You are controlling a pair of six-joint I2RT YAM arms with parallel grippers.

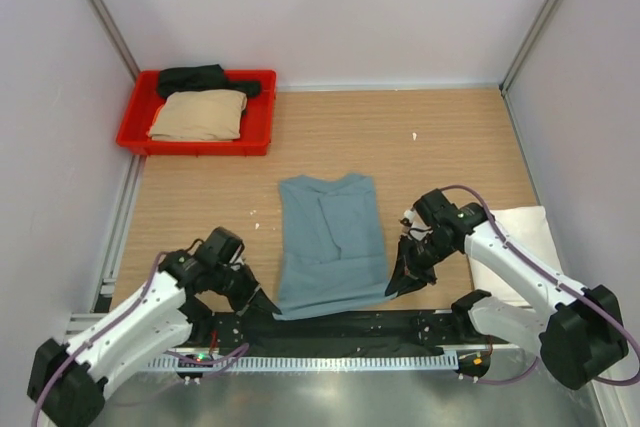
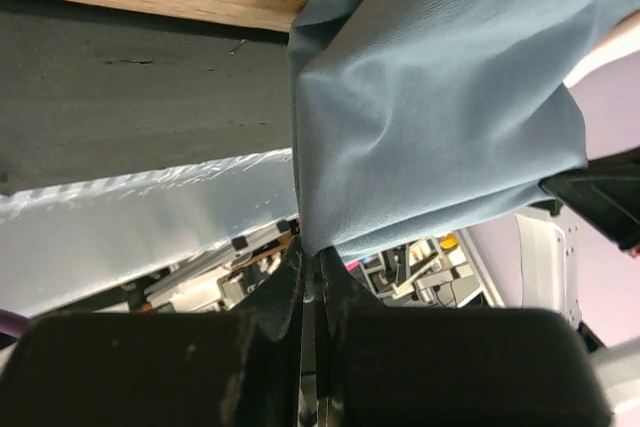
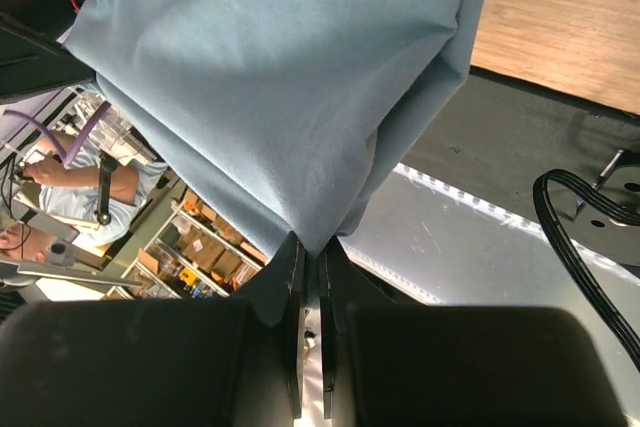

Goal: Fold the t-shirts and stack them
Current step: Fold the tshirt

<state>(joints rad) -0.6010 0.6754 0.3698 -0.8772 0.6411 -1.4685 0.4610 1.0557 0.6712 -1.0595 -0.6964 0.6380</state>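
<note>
My right gripper first lifts and carries its hem corner of the teal-blue t-shirt outward over the t-shirt next, then down by the collar [image 1: 360, 183]. The t-shirt's body still lies full length.
A dusty teal-blue t-shirt [image 1: 330, 242] lies lengthwise in the middle of the wooden table, sleeves folded in, collar at the far end. My left gripper [image 1: 265, 305] is shut on its near left hem corner, and the cloth [image 2: 430, 97] rises from between the closed jaws. My right gripper [image 1: 402, 285] is shut on the near right hem corner, with cloth [image 3: 290, 77] bunched into its jaws. Both corners are lifted slightly off the table. A tan t-shirt [image 1: 200, 115] and a black t-shirt [image 1: 205, 79] sit in the red tray [image 1: 262, 119]. A white t-shirt [image 1: 525, 232] lies under the right arm.
The red tray stands at the far left corner by the wall. A black mat strip [image 1: 330, 332] and a metal edge [image 1: 350, 387] run along the near side between the arm bases. Walls close in on both sides.
</note>
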